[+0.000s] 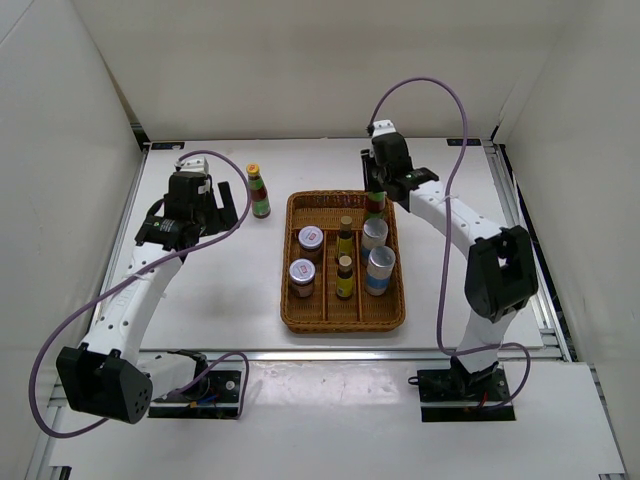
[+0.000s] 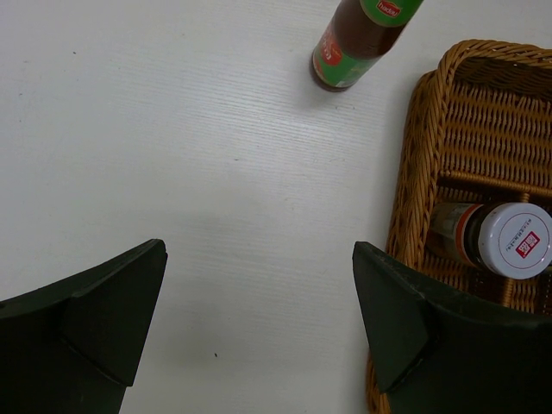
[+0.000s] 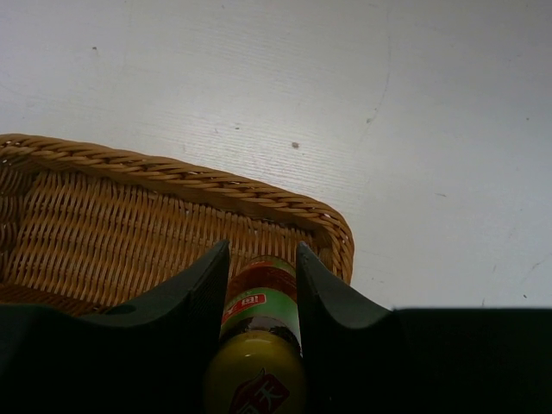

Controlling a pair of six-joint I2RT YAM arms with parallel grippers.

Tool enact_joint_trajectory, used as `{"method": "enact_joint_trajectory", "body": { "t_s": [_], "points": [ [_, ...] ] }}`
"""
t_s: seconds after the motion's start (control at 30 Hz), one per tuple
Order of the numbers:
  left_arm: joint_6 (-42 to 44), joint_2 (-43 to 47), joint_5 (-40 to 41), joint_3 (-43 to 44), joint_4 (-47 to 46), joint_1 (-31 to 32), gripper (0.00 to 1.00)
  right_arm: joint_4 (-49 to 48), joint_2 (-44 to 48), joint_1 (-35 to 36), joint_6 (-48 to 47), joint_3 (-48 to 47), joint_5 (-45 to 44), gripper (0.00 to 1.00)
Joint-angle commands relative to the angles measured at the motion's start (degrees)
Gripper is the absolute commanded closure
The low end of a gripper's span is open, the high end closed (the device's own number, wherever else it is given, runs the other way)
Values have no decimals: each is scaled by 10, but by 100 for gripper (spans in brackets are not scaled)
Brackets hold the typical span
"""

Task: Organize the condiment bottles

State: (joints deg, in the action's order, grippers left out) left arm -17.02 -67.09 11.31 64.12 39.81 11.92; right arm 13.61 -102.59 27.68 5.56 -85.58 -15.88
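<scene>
The orange-capped bottle stands outward, to my left gripper's right in the top view. My left gripper should next go outward, across and down onto the bottle's neck.
My right gripper [image 1: 376,200] is shut on a tall red-green sauce bottle [image 3: 261,304], holding it upright at the far right corner of the wicker tray [image 1: 300,318]; its cap [image 3: 256,379] looks yellow-green up close. The second tall orange-capped bottle [image 1: 258,192] stands on the table left of the tray; its base shows in the left wrist view [image 2: 360,40]. My left gripper [image 1: 228,203] is open and empty beside it. In the tray stand two pink-lidded jars [image 1: 310,240] [image 1: 302,272], two yellow-labelled mini bottles [image 1: 346,234] [image 1: 344,274] and two silver-lidded cylinders [image 1: 375,234] [image 1: 380,266].
The tray has lengthwise dividers making three columns. A white wall runs along the back and sides of the white table [image 1: 210,290]. In the left wrist view the tray's left rim [image 2: 405,198] is close to my right finger [image 2: 405,319].
</scene>
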Motion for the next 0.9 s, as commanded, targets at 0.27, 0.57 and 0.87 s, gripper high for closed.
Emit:
{"method": "enact_joint_trajectory", "body": {
  "t_s": [0.27,0.57,0.87],
  "points": [
    [-2,-15,-22,15,-30,-2,0,-63,12,6,30,-9,-2,36],
    [-59,-109,-87,100,-93,-2,0,24,63,6,35,-77,-18,0],
    [-32,-236,-85,146,-224,33,0,49,201,6,17,-38,41,0]
  ]
}}
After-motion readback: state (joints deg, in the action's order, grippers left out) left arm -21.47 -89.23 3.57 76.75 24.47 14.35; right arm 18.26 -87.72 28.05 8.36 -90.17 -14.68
